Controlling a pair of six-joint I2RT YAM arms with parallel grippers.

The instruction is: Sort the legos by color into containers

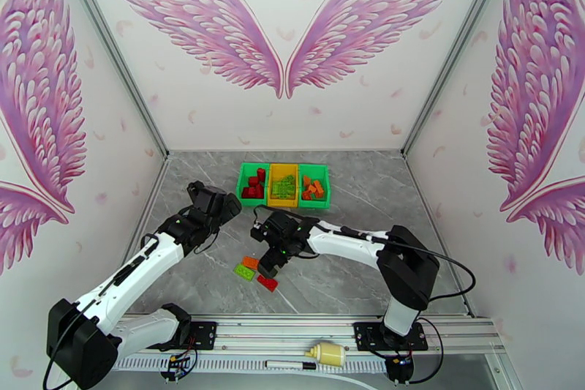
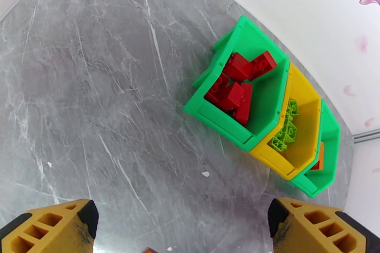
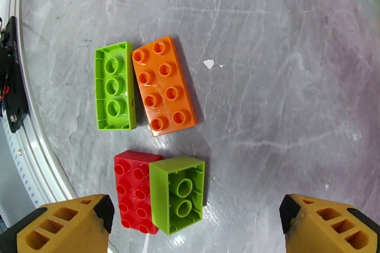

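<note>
My right gripper should next move down onto the short lime brick (image 3: 179, 193) and close on its sides.
Three containers stand in a row at the back of the table. The left green bin (image 1: 241, 183) (image 2: 214, 121) holds red legos (image 2: 237, 88). The yellow bin (image 1: 283, 166) (image 2: 305, 90) holds lime legos (image 2: 287, 126). The right green bin (image 1: 327, 188) (image 2: 331, 130) holds orange legos (image 1: 314, 188). Loose on the table lie an orange brick (image 3: 164, 86) (image 1: 251, 263), a long lime brick (image 3: 114, 87) (image 1: 244, 272), a red brick (image 3: 133, 191) (image 1: 268, 283) and a short lime brick (image 3: 179, 193), the long lime one studs down and the short one tipped against the red brick. My right gripper (image 3: 194, 213) (image 1: 270, 261) hangs open over the short lime brick. My left gripper (image 2: 183, 220) (image 1: 219, 205) is open and holds nothing, left of the bins.
A metal rail (image 1: 307, 329) runs along the near table edge, with a pale bottle (image 1: 327, 353) in front of it. The booth walls close in the table on both sides and at the back. Bare marble (image 2: 95, 83) lies left of the bins.
</note>
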